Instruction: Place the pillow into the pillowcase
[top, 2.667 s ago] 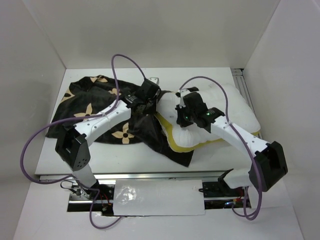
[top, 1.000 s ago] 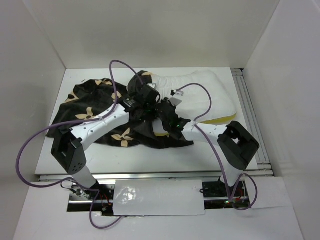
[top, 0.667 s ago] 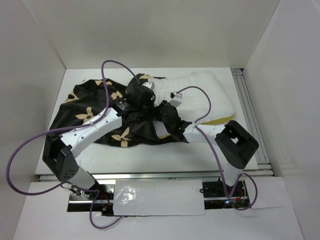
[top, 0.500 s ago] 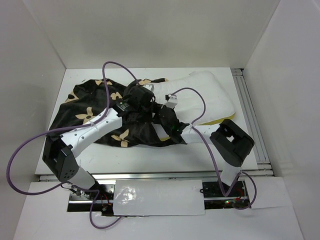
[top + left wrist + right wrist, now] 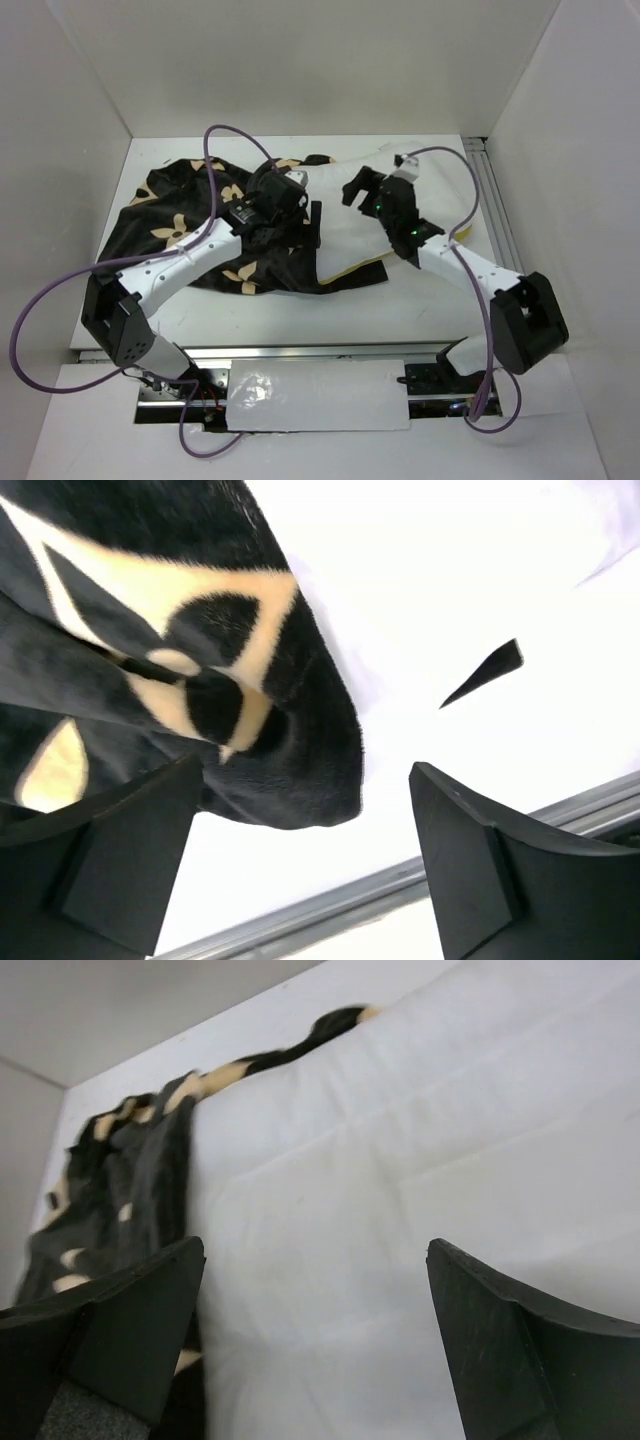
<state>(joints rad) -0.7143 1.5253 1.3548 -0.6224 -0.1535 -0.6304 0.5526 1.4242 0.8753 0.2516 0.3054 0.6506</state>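
Next I should move my left gripper outward and down onto the far part of the pillowcase's open edge [image 5: 301,167], which lies outward and below it, since its fingers are empty.
The black pillowcase [image 5: 180,225] with tan flowers lies crumpled on the left of the table, its open edge lapping over the left end of the white pillow [image 5: 340,235]. Yellow piping [image 5: 352,272] shows along the pillow's near edge. My left gripper [image 5: 300,222] hovers open over that seam; in the left wrist view the pillowcase edge [image 5: 270,730] hangs between the spread fingers [image 5: 490,880], held by neither. My right gripper [image 5: 364,186] is open above the pillow [image 5: 400,1200], with the pillowcase [image 5: 140,1180] to its left and nothing between its jaws.
White walls enclose the table on three sides. A metal rail [image 5: 490,185] runs along the right edge, and another rail [image 5: 400,880] shows below the left gripper. Purple cables [image 5: 215,150] loop above both arms.
Both grippers have opened and let go of the fabric. The right arm has swung out from the pillowcase mouth, back and right over the pillow. More of the pillow's left end is covered.
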